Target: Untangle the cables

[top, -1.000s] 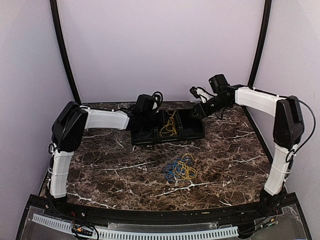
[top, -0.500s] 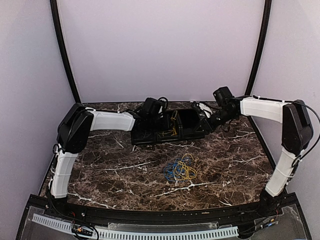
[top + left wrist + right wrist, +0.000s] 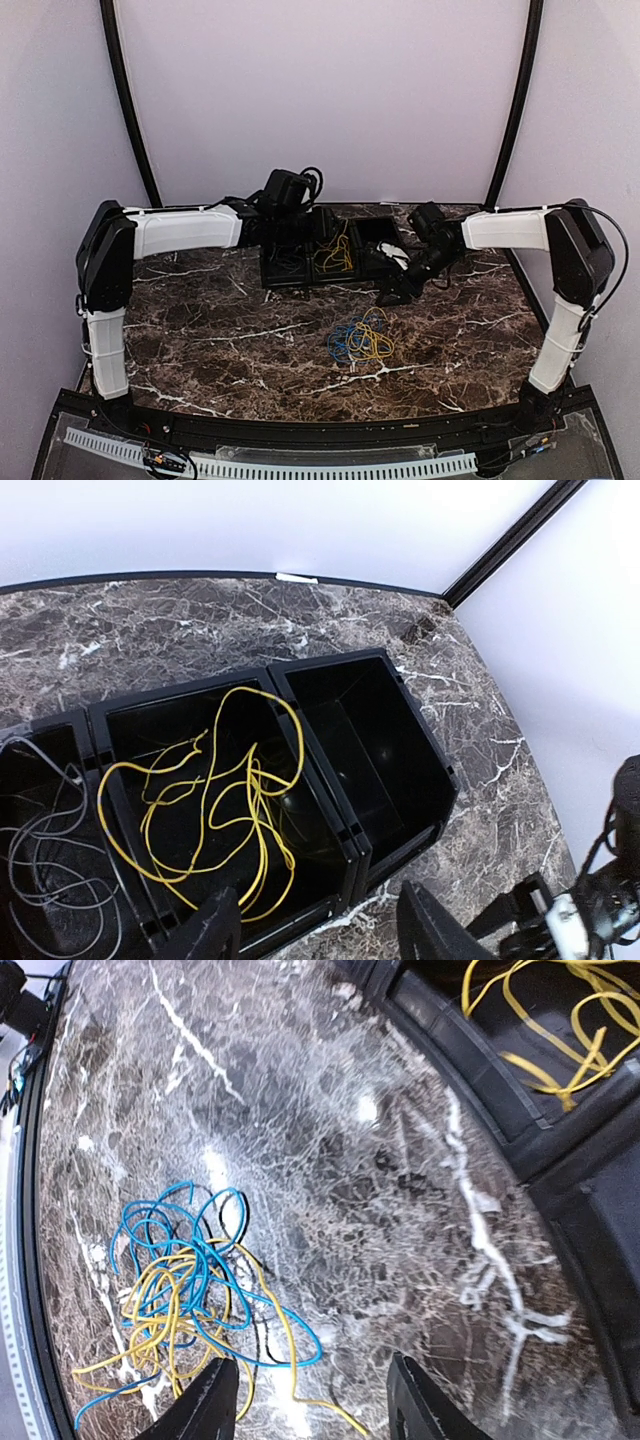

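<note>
The yellow piece of cable runs below my right gripper, between its open fingers and clear of the blue loops, so I will lower the gripper onto that piece next and close.
The cables (image 3: 361,338), a small tangle of blue and yellow loops, lie on the marble in front of the black three-compartment tray (image 3: 300,283). In the right wrist view the tangle (image 3: 175,1290) is just left of and ahead of my right gripper (image 3: 312,1405), which is open and empty, with one yellow strand running between its fingertips. My left gripper (image 3: 320,930) hangs open and empty over the tray's front rim (image 3: 350,845). A loose yellow cable (image 3: 220,800) lies in the middle compartment. Thin grey wire (image 3: 40,880) lies in the left one.
The tray's right compartment (image 3: 370,750) holds nothing. The tray corner (image 3: 520,1110) lies close to the right gripper's far side. Purple walls and black corner posts (image 3: 125,110) close in the back and sides. A white cable duct (image 3: 300,466) runs along the near edge.
The left gripper has gone from shut to open above the tray. The right arm has swung from behind the tray's right end down to its front, near the tangle.
</note>
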### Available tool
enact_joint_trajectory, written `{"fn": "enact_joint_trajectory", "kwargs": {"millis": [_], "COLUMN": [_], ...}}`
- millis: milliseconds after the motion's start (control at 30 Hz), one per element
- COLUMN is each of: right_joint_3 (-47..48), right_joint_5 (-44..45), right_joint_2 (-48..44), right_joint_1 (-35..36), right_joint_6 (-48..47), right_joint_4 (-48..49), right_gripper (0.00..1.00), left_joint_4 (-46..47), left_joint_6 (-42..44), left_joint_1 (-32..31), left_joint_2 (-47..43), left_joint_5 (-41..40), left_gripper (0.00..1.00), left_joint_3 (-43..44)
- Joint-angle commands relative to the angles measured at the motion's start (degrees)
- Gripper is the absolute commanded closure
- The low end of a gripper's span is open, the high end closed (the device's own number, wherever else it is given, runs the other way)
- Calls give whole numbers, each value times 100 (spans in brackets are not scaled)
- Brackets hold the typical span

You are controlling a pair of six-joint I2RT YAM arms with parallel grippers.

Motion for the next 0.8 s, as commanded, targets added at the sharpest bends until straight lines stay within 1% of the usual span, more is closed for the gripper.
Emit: {"fn": "enact_joint_trajectory", "kwargs": {"millis": [0, 167, 300, 367, 467, 500, 600, 767], "right_joint_3": [-39, 42, 72, 94, 90, 90, 156, 449], "right_joint_5": [226, 319, 359, 351, 370, 376, 330, -111], "right_joint_2": [313, 486, 474, 446, 300, 232, 24, -387], "right_joint_1": [223, 240, 246, 242, 246, 242, 247, 247], "right_joint_6": [-86, 87, 153, 153, 141, 124, 62, -59], "right_joint_4": [27, 56, 32, -42, -126, -161, -344, -741], "right_gripper": [47, 54, 73, 87, 98, 100, 100, 100], "left_joint_4": [-186, 125, 401, 524, 617, 665, 926, 1551], "left_joint_6": [182, 396, 478, 542, 637, 702, 969, 1534], "left_joint_1": [-52, -171, -236, -284, -392, -411, -534, -832], "left_joint_2": [-832, -1389, -1652, -1767, -1844, -1875, -1910, -1776], "left_joint_5": [-141, 35, 267, 442, 484, 515, 624, 1309], "left_gripper": [44, 44, 44, 44, 44, 44, 43, 42], "left_joint_3": [-490, -1147, -1513, -1709, -1921, -2019, -2237, -2367]}}
